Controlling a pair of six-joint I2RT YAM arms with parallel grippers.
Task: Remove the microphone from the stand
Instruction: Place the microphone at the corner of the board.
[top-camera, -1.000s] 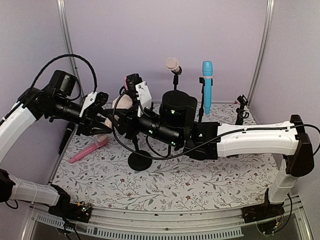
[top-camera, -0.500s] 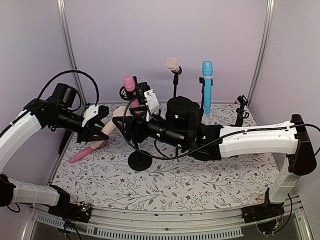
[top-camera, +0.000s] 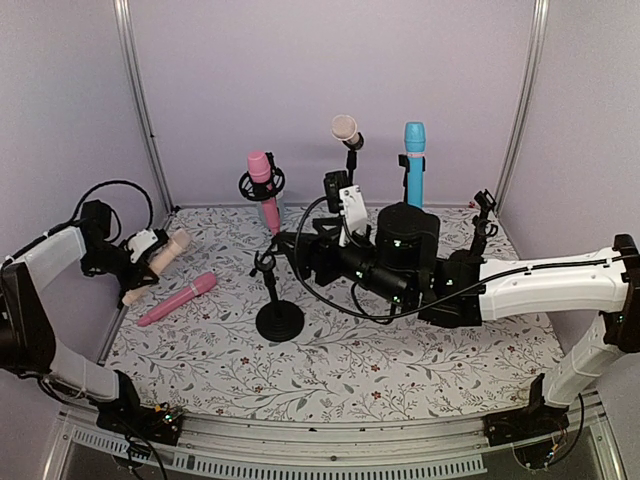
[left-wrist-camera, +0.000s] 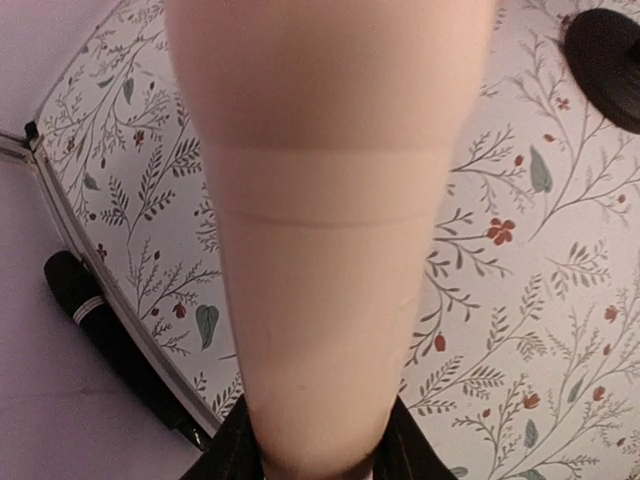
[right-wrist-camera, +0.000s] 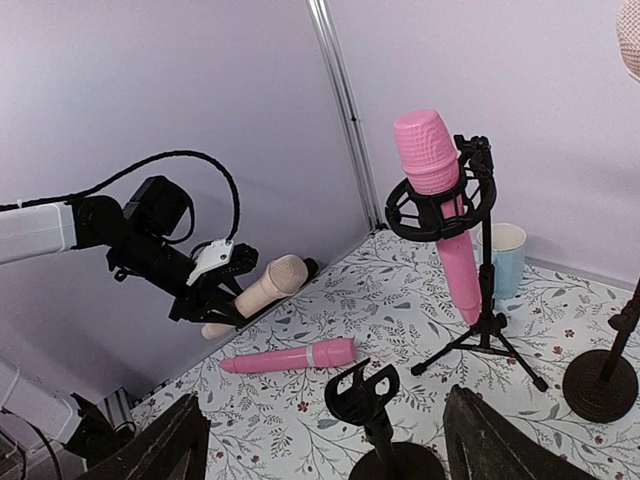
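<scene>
The part of the floral table beside the pink microphone is empty, so my left gripper will next lower the beige microphone (top-camera: 166, 250) onto that part of the table and let go of it there.
A beige microphone (top-camera: 166, 250) hangs tilted above the table's far left edge, with my left gripper (top-camera: 136, 264) shut on its handle. In the left wrist view the beige microphone (left-wrist-camera: 320, 220) fills the frame, and my left gripper (left-wrist-camera: 320, 462) clamps its narrow end. The black stand (top-camera: 272, 290) stands mid-table with its clip (right-wrist-camera: 362, 392) empty. My right gripper (top-camera: 298, 246) hovers just right of the clip. In the right wrist view my right gripper (right-wrist-camera: 325, 440) is open with nothing between its fingers (right-wrist-camera: 160, 450).
A pink microphone (top-camera: 180, 298) lies on the floral table left of the stand. At the back stand a pink microphone in a shock mount (top-camera: 260, 172), a beige-headed one (top-camera: 345, 128) and a blue one (top-camera: 414, 172). A black microphone (left-wrist-camera: 100, 330) lies along the left wall.
My left gripper has carried the beige microphone left, away from the stand. My right gripper has opened and drawn back to the right, leaving the clip empty.
</scene>
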